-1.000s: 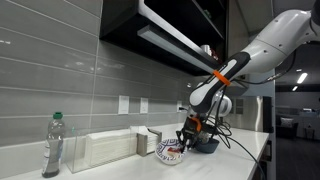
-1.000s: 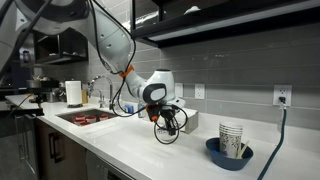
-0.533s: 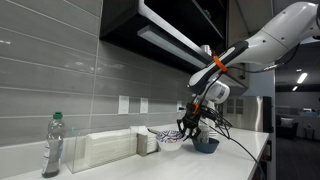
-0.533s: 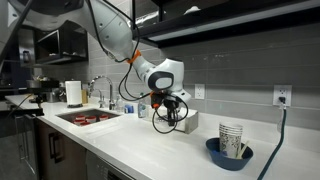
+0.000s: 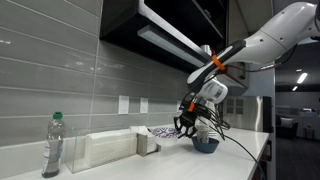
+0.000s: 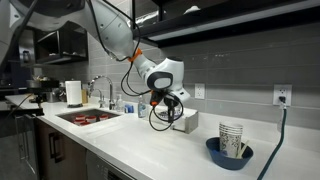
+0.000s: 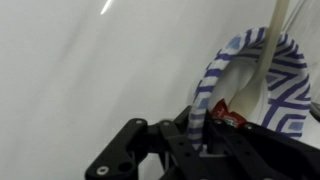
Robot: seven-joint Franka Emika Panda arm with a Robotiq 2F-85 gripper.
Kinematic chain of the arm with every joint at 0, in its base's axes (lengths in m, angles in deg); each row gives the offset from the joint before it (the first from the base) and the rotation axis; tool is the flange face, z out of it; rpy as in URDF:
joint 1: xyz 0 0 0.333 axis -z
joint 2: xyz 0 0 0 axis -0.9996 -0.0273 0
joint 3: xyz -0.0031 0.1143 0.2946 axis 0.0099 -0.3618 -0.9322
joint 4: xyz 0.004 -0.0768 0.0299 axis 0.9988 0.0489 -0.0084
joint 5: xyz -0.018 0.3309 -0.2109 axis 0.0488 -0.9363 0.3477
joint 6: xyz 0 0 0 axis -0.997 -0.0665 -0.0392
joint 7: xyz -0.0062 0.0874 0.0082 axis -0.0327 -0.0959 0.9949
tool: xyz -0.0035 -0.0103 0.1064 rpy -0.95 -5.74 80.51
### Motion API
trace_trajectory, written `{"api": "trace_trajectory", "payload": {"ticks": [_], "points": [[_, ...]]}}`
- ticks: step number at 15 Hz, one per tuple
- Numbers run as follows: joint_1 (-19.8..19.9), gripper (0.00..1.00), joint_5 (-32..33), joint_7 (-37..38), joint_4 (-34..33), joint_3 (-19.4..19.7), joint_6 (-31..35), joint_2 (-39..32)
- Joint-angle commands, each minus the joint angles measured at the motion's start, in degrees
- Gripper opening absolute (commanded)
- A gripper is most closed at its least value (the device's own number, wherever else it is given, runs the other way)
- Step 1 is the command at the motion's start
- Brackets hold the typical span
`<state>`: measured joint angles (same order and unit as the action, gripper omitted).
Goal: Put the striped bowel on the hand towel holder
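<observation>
The bowl hangs beside the box, so the gripper should next move up and outward over the white box's top and release the bowl's rim.
My gripper (image 7: 205, 130) is shut on the rim of the blue-and-white striped bowl (image 7: 262, 75) and holds it in the air above the counter. In an exterior view the bowl (image 5: 167, 133) hangs from the gripper (image 5: 186, 127) just above and beside the white paper towel holder box (image 5: 103, 148) on the counter. In an exterior view the gripper (image 6: 170, 103) holds the bowl over the white box (image 6: 185, 119) against the wall. A red object lies inside the bowl in the wrist view.
A plastic water bottle (image 5: 52, 146) stands near the box's far end. A blue bowl with a patterned cup (image 6: 230, 148) sits on the counter. A sink (image 6: 88, 116), a paper towel roll (image 6: 73, 93) and a wall outlet (image 6: 281, 95) are also in view.
The gripper has lifted the striped bowl off the counter and moved it up toward the white box by the wall.
</observation>
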<state>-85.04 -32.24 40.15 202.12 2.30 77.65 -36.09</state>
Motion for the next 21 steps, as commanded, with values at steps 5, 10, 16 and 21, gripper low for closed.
{"api": "trace_trajectory", "payload": {"ticks": [5,10,16,21], "points": [[-2.6,0.02,-7.7,12.9,-12.8,-0.7,9.2,-7.6],[-3.8,0.02,-5.3,21.6,-24.7,-0.3,9.5,-17.7],[-4.5,0.39,-2.3,26.2,-33.0,0.6,7.6,-22.3],[-2.3,0.73,6.5,23.2,-22.5,3.1,-1.8,-10.6]]}}
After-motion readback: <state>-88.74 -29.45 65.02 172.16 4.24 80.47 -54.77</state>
